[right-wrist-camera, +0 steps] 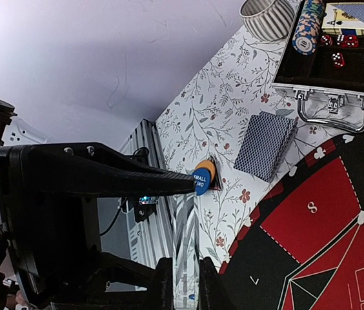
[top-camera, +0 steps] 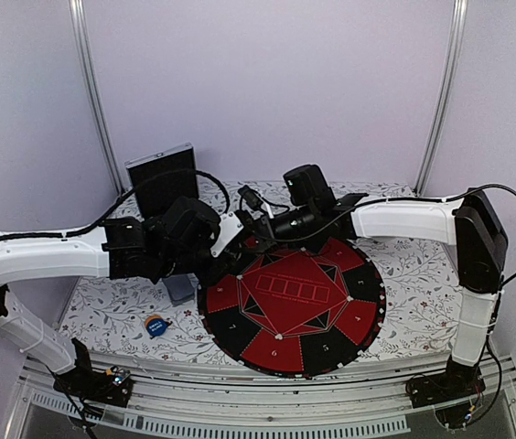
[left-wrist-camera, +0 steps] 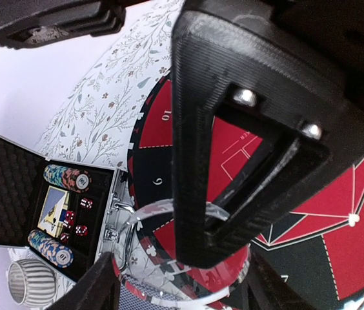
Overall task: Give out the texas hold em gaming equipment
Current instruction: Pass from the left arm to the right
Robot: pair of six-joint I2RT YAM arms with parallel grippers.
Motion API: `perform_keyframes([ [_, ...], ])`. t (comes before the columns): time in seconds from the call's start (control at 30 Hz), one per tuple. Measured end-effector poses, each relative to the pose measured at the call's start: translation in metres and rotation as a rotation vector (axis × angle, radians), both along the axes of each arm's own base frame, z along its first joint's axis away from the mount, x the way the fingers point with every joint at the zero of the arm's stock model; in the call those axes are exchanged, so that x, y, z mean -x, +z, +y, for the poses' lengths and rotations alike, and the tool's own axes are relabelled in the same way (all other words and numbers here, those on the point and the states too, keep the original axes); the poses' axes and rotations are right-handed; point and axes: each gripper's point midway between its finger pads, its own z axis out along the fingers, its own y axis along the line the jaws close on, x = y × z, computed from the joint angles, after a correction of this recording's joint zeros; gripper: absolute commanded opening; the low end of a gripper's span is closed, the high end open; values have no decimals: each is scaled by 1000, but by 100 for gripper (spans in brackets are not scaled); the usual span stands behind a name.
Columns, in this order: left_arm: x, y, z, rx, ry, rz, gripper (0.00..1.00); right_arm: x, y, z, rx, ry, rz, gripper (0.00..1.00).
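I will next pull the clear dealer button away from my left gripper with my right gripper, and then I will lower the dealer button onto the far edge of the mat.
A clear round plastic dealer button sits between my left gripper's fingers, which press on its two sides. My right gripper is shut on the dealer button's thin rim; one of its black fingers fills the left wrist view. The two grippers meet over the mat's far left edge. The grey-blue card deck lies on the cloth. The blue blind button, an orange one and the black triangular marker lie together near the front. Striped chips fill the open case.
The silver case stands open at the back left, its lid upright, with dice and a boxed deck inside. A ribbed white cup sits beside it. The round red-and-black mat covers the middle.
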Motion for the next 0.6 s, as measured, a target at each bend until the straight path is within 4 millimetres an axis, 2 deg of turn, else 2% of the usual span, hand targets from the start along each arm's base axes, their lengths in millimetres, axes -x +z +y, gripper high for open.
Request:
perform_keyframes([
  [0.07, 0, 1, 0, 1, 2, -3, 91, -2, 0, -1, 0, -4, 1, 1],
  [0.1, -1, 1, -1, 6, 3, -3, 97, -3, 0, -3, -1, -9, 1, 1],
  [0.2, -2, 2, 1, 15, 23, -8, 98, -19, -8, -19, 18, -55, 2, 2],
  [0.27, -5, 3, 4, 19, 53, -16, 98, -41, -18, -40, 42, -118, 7, 1],
  [0.33, -10, 3, 10, 34, 103, -17, 98, -72, -29, -68, 67, -208, 17, 1],
  [0.4, -14, 0, 16, 54, 144, -2, 98, -115, -39, -107, 92, -331, 27, 1],
  [0.47, -22, -5, 27, 75, 198, 21, 98, -149, -50, -138, 111, -429, 38, 1],
  [0.53, -29, -11, 41, 91, 258, 41, 98, -182, -69, -165, 138, -515, 58, 1],
  [0.6, -32, -16, 52, 101, 297, 59, 98, -201, -90, -179, 163, -559, 83, 1],
])
